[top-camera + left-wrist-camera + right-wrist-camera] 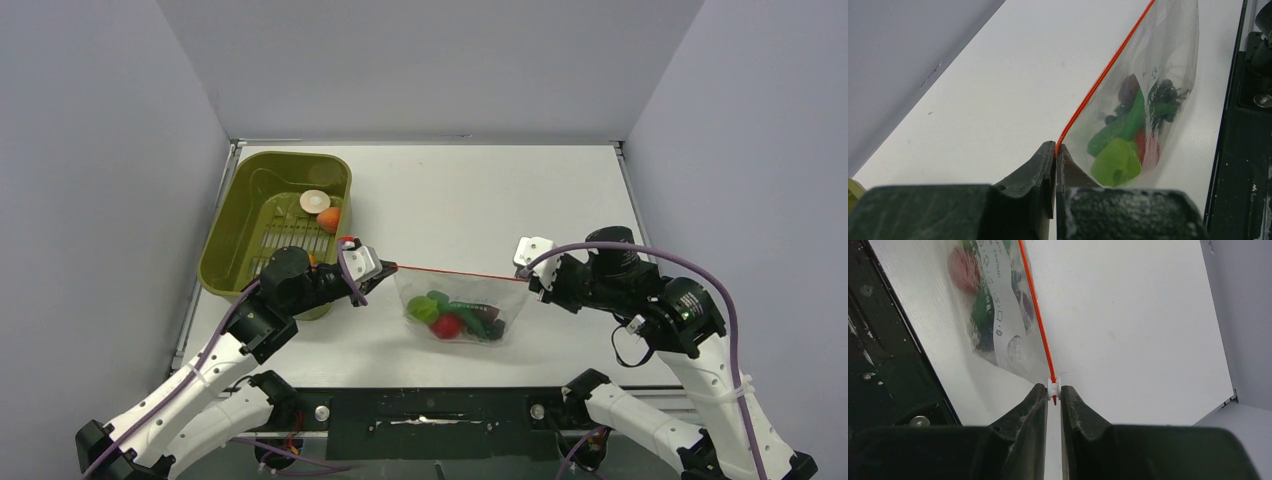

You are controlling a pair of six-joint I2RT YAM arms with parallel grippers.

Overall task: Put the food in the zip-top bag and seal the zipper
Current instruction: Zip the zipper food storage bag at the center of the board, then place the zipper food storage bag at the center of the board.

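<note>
The white slider [1053,389] is already at the zipper's end, so my right gripper will carry the bag outward and somewhat lower, then open to let it drop onto the table.
The clear zip-top bag [462,305] hangs stretched between my two grippers above the table. Its orange-red zipper [455,271] runs taut from left to right. Inside lie food pieces: a lime piece [420,309], a red round one [447,326], a green one [462,307] and dark grapes [492,326]. My left gripper [385,265] is shut on the bag's left corner [1056,148]. My right gripper [527,273] is shut on the white slider [1053,389] at the zipper's right end. The bag [1143,90] and zipper [1035,305] show in both wrist views.
An olive-green tub [240,220] stands at the back left, holding an orange piece [328,218] and a pale round piece [314,201]. A black rail [430,408] runs along the near table edge. Grey walls close in the sides and back.
</note>
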